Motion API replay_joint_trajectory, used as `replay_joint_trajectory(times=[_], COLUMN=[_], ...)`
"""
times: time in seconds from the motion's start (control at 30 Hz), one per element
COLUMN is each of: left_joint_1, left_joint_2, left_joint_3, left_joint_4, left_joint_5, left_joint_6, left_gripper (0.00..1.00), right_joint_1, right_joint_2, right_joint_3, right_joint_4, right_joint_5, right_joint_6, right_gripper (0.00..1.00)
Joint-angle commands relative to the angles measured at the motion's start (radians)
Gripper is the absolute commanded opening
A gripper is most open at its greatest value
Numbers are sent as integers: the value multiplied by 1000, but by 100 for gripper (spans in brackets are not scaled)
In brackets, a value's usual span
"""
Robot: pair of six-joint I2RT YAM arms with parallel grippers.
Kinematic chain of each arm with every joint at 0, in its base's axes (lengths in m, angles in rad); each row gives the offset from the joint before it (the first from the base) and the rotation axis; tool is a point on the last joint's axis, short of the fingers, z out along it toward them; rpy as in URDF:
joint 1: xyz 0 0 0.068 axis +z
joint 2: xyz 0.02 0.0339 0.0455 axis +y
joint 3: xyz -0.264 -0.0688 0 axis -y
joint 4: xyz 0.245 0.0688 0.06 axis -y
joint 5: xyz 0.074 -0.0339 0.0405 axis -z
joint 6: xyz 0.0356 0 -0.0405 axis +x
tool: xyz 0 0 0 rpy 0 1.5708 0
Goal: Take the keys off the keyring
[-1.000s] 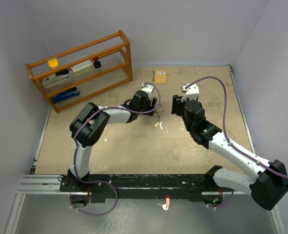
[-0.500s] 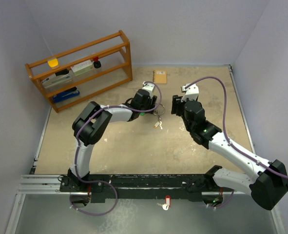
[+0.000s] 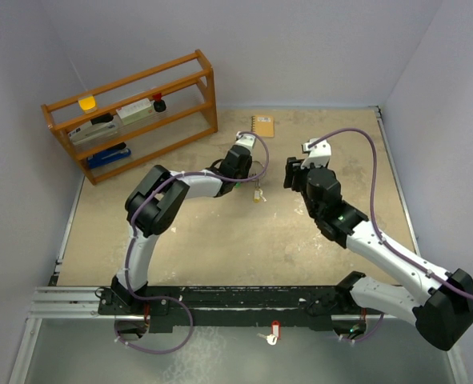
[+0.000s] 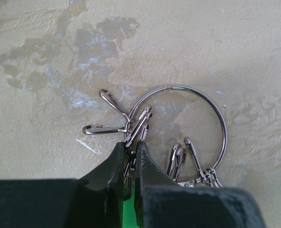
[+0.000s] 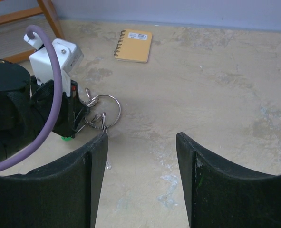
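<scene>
The green key tag sits behind the fingers, which pinch the clip only at their tips, as my left gripper lifts it next. The gripper then swings toward the wooden rack, but the clip will slip out of the closed fingers and drop back to the table before they open.
The keyring (image 4: 223, 124) is a large silver loop carrying several wire clips, lying on the tan table. My left gripper (image 4: 130, 146) is shut on one clip at the loop's left side. The bright green head of one key (image 4: 126, 209) shows between and behind its fingers. In the top view a silver key (image 3: 258, 194) with a yellow tag hangs just below the keyring (image 3: 261, 181), by the left gripper (image 3: 252, 173). My right gripper (image 5: 141, 135) stands open, apart from the keyring (image 5: 112, 105) and to its right, with nothing between its fingers. In the top view the right gripper (image 3: 291, 173) faces the left one.
A wooden rack (image 3: 132, 112) with small items stands at the back left. A tan spiral notebook (image 3: 262, 126) lies behind the grippers. A red-and-white tag (image 3: 274, 330) sits by the front rail. Walls close the table's left, back and right sides.
My left gripper has shut on a clip of the keyring and pulled it slightly toward the back. The yellow-tagged key shifted with it. The right gripper stayed open and barely moved.
</scene>
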Motion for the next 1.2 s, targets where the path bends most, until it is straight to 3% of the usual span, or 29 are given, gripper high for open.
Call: replay_joint_trajectory(times=[0.0, 0.33, 0.6, 0.83, 1.0, 1.17], left_joint_1=[-2, -2, -4, -10, -10, -10], left_joint_2=[43, -203, -409, -518, -507, -382], left_joint_3=[-34, -148, -247, -283, -260, -188], left_joint_4=[-106, 10, 144, 194, 148, 41], left_joint_5=[-87, -146, -183, -178, -224, -303], left_joint_6=[-16, 27, 75, 126, 139, 101], left_gripper=[0, 0, 0, 0, 0, 23], right_joint_1=[-1, -1, -2, -1, -2, -1], right_joint_2=[-21, 85, 126, 170, 205, 163], right_joint_3=[-2, -23, -85, -103, -55, -58], right_joint_4=[40, 26, 131, 257, 247, 243], right_joint_5=[13, 2, -79, -265, -266, -278], right_joint_6=[4, -5, 9, -5, -15, -22], right_gripper=[62, 62, 63, 65, 66, 66])
